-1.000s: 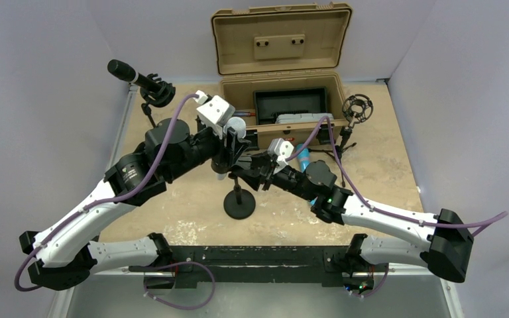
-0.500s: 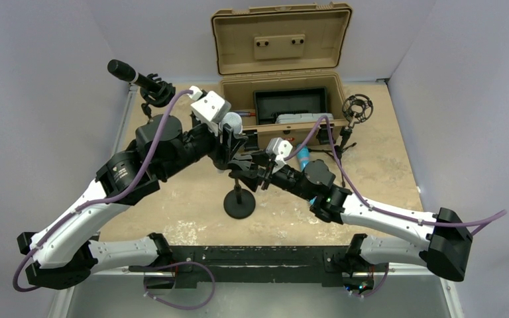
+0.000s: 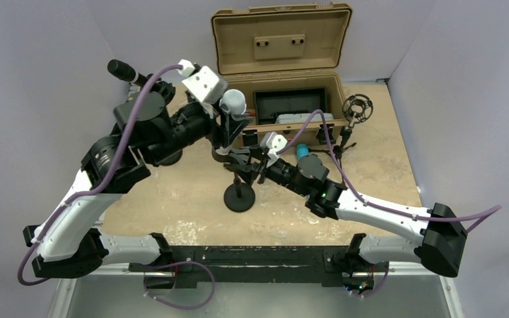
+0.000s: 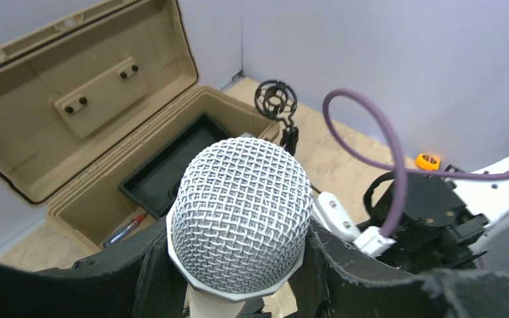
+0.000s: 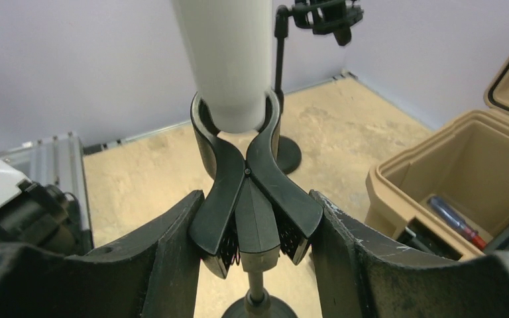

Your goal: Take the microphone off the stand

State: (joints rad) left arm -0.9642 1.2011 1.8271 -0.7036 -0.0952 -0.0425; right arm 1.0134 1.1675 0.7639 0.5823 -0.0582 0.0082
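The microphone (image 3: 233,101) will next swing off the stand's clip in my left gripper and tilt down. My left gripper will release it on the bare table, which lies below, to the left in the top view.
The microphone (image 3: 233,101) has a silver mesh head (image 4: 242,205) and a white body (image 5: 228,59). My left gripper (image 3: 228,130) (image 4: 238,295) is shut on that body just below the head and holds it upright, high over the stand (image 3: 240,199). The body's lower end sits between the tips of the stand's black clip (image 5: 235,126). My right gripper (image 3: 242,161) (image 5: 255,255) is shut on the clip's two levers, one finger pressed on each side. Below them the thin post runs down to the round base (image 5: 255,308).
An open tan case (image 3: 282,99) (image 4: 93,86) stands at the back, with a black tray and a pen (image 4: 124,230) inside. A black microphone on its own stand (image 3: 132,74) (image 5: 278,79) is back left. A shock-mount stand (image 3: 357,109) (image 4: 275,99) is back right.
My left arm has risen, drawing the microphone up in the clip. The right gripper's fingers have widened a little on the clip's levers.
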